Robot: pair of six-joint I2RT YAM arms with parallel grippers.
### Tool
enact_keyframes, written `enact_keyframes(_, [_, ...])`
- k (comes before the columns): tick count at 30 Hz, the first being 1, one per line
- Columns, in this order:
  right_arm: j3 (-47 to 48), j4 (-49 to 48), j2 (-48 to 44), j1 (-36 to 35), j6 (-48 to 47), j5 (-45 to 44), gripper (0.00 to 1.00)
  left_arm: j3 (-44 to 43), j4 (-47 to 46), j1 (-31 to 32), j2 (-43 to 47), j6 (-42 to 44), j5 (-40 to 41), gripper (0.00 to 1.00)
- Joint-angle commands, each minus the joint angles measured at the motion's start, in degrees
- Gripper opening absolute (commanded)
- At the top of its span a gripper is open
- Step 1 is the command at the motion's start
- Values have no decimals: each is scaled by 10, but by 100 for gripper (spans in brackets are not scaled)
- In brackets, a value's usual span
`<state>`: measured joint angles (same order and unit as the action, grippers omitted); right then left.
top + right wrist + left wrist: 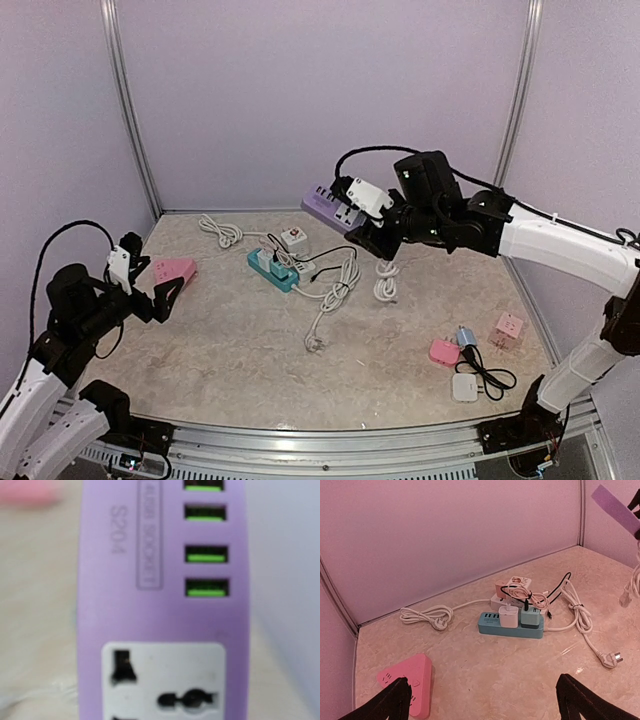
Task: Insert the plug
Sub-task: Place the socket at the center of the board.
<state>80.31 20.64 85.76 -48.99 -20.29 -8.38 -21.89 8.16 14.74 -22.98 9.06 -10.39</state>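
Note:
Next, my right gripper moves down and brings the purple power strip back toward the empty table by the loose white plug, since cords crowd the teal power strip.
My right gripper (366, 234) is shut on a purple power strip (328, 207) and holds it above the table at the back; its coiled white cable (386, 281) hangs below. In the right wrist view the strip (165, 610) fills the frame, with green USB ports and a white socket face (162, 680); my fingers are hidden. A loose white plug (316, 345) lies mid-table, also in the left wrist view (611, 658). My left gripper (166, 294) is open and empty, raised well above the table beside a pink triangular strip (407, 680).
A teal power strip (510, 625) with a white charger and a teal adapter plugged in lies centre-back, amid tangled cords. A coiled white cord (426, 615) lies at back left. A pink adapter, a blue one (444, 351), a pink cube (509, 329) and a white charger (465, 387) sit front right.

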Motion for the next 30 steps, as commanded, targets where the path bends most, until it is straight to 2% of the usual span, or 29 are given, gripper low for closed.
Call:
enact_keyframes(1, [-22, 15, 21, -37, -43, 152, 0, 8, -6, -11, 9, -10, -7, 99])
enact_keyframes(6, [-21, 31, 60, -53, -27, 150, 0, 10, -7, -16, 11, -6, -6, 99])
enact_keyframes(12, [-40, 33, 70, -53, -80, 166, 0, 14, -9, -17, 14, -1, -6, 99])
enact_keyframes(16, [-51, 67, 100, -69, -106, 147, 0, 15, -8, -17, 18, 1, -5, 99])
enact_keyframes(25, [-62, -3, 233, -171, -61, 150, 0, 18, -12, -20, 14, -1, -10, 99])
enact_keyframes(30, [2, 42, 335, -207, -52, 144, 0, 17, -8, -21, 13, 1, -11, 99])
